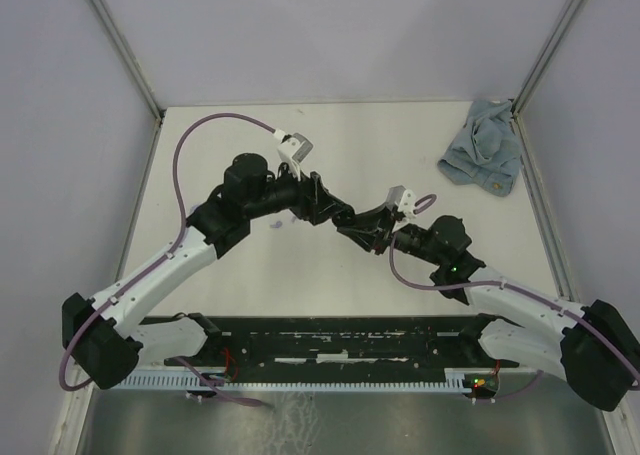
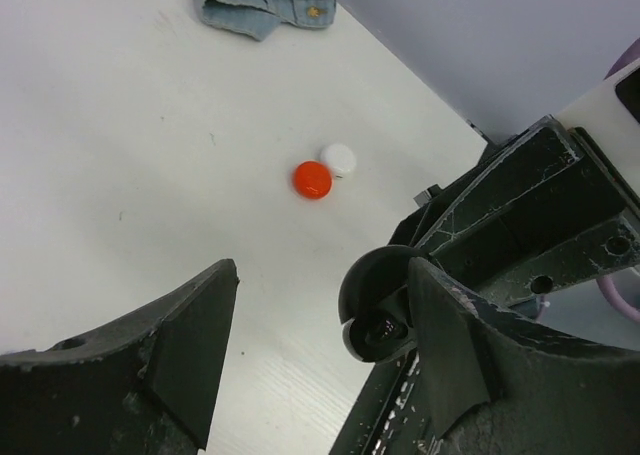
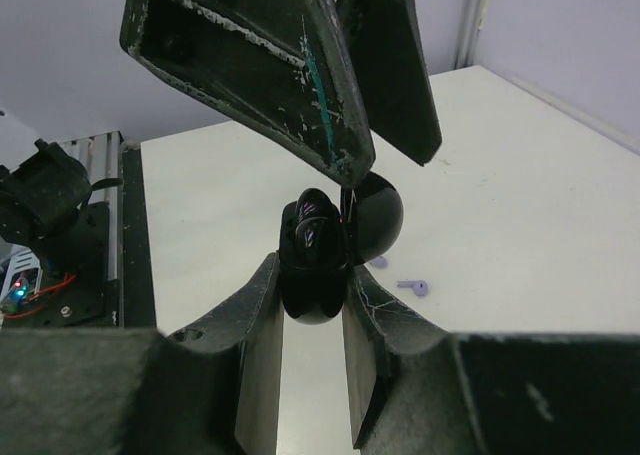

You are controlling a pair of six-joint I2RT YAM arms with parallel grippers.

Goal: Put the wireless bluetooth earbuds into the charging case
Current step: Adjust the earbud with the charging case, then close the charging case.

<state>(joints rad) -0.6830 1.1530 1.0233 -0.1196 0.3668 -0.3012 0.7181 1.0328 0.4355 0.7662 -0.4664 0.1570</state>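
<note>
Next, my right gripper will swing right in the top view to the bare tabletop below, beside the red disc, lower the case (image 3: 315, 265) and release it.
My right gripper (image 3: 312, 270) is shut on a glossy black charging case (image 3: 315, 265), held above the table with its round lid (image 3: 378, 215) swung open. Dark shiny shapes sit inside the case. Two lilac earbuds (image 3: 413, 286) (image 3: 377, 262) lie on the table beyond it. My left gripper (image 2: 322, 275) is open with nothing between its fingers (image 2: 190, 345). Its right finger stands just beside the case (image 2: 385, 310). In the top view both grippers (image 1: 335, 213) (image 1: 354, 221) meet at the table's middle, and the case is hidden there.
A red round disc (image 2: 312, 179) and a white one (image 2: 338, 158) lie touching on the table ahead of the left gripper. A crumpled blue denim cloth (image 1: 482, 157) lies at the back right corner. Walls enclose the table (image 1: 250, 265) on three sides.
</note>
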